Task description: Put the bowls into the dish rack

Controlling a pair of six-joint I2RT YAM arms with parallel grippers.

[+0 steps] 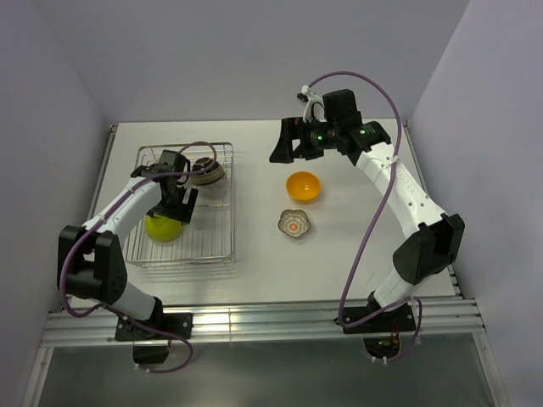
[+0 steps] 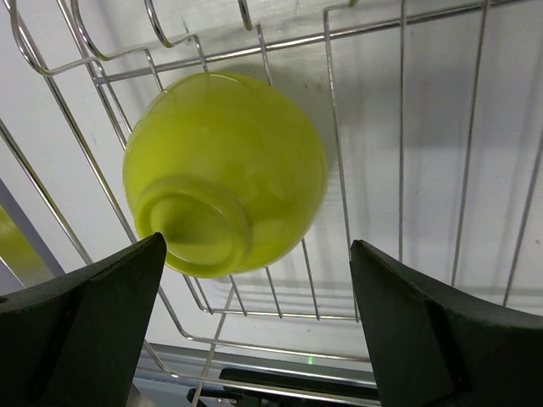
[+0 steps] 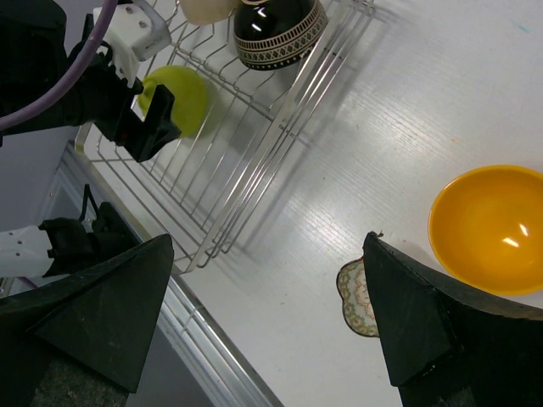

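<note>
Next, my right gripper will drop and shift to the right in the top view, onto the orange bowl's rim facing away from the dish rack (image 1: 214, 231), since bare table beside it leaves room for the outer finger.
The dish rack (image 1: 214, 231) stands at the table's left. Inside it a lime-green bowl (image 1: 162, 227) lies upside down, foot ring up (image 2: 225, 174). My left gripper (image 1: 176, 206) hovers just above it, open and holding nothing (image 2: 259, 322). A black bowl (image 1: 208, 172) sits at the rack's far end (image 3: 280, 34), with a pale bowl's edge (image 3: 208, 8) beside it. The orange bowl (image 1: 303, 186) and the scalloped patterned bowl (image 1: 294, 223) rest on the table right of the rack. My right gripper (image 1: 290, 146) hangs open, well above the table behind them (image 3: 267, 322).
White walls close in the table on the left, back and right. The table's near edge meets an aluminium rail (image 1: 254, 320) where both arm bases are bolted. The left arm's purple cable (image 1: 182, 157) loops over the rack's far end.
</note>
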